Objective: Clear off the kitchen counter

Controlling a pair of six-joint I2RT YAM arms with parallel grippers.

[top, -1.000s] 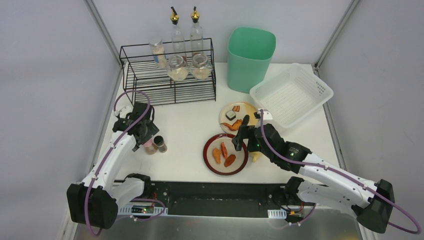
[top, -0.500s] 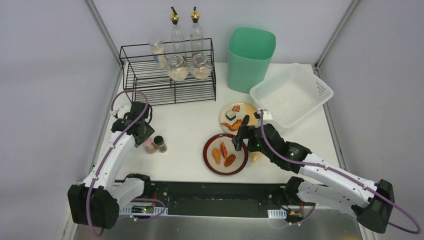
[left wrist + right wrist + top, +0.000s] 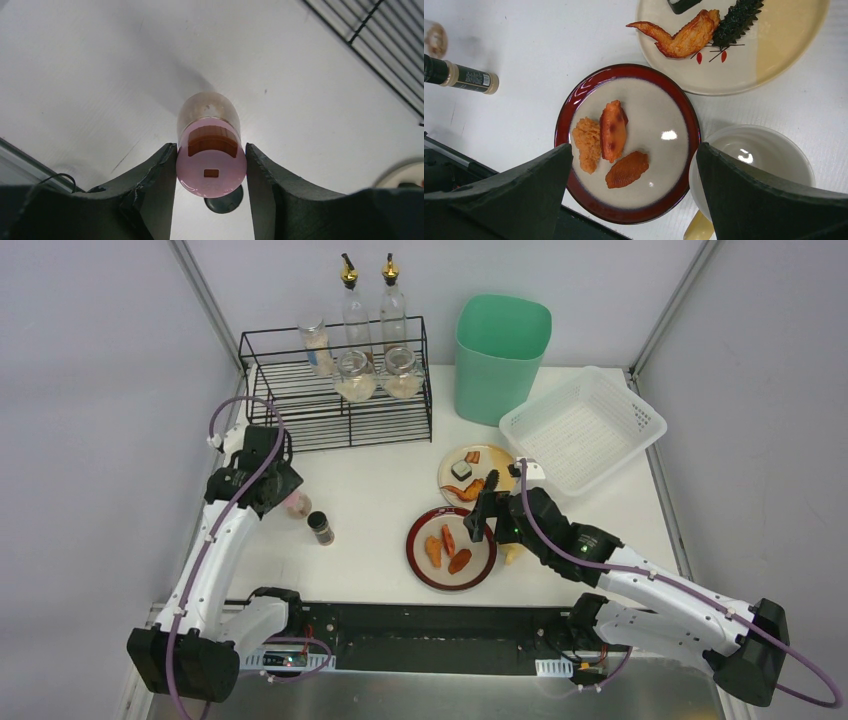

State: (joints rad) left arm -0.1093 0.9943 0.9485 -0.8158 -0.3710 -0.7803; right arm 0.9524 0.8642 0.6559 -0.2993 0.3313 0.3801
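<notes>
My left gripper will move outward and release the pink-lidded jar (image 3: 297,503) on the empty wires beside the rack's jars, as that spot lies outward of it.
The white kitchen counter (image 3: 370,490) carries dishes and bottles. My left gripper (image 3: 268,483) (image 3: 211,170) is shut on a small pink-lidded jar (image 3: 211,165) (image 3: 297,503), fingers pressed on both sides of the lid. It hangs above the counter, and a dark-capped spice bottle (image 3: 320,528) (image 3: 226,205) stands beneath and beside it. My right gripper (image 3: 484,502) (image 3: 634,148) hovers open over a red-rimmed plate (image 3: 418,562) (image 3: 574,107) holding three orange food pieces, with nothing between its fingers.
A black wire rack (image 3: 300,405) with jars and two oil bottles stands at the back left. A green bin (image 3: 502,355) and a white mesh basket (image 3: 585,430) are at the back right. A cream plate (image 3: 784,55) with food and a white bowl (image 3: 769,155) lie by the right gripper.
My left gripper closed on the pink-lidded jar and carried it back and left, away from the dark bottle. The right arm has not moved.
</notes>
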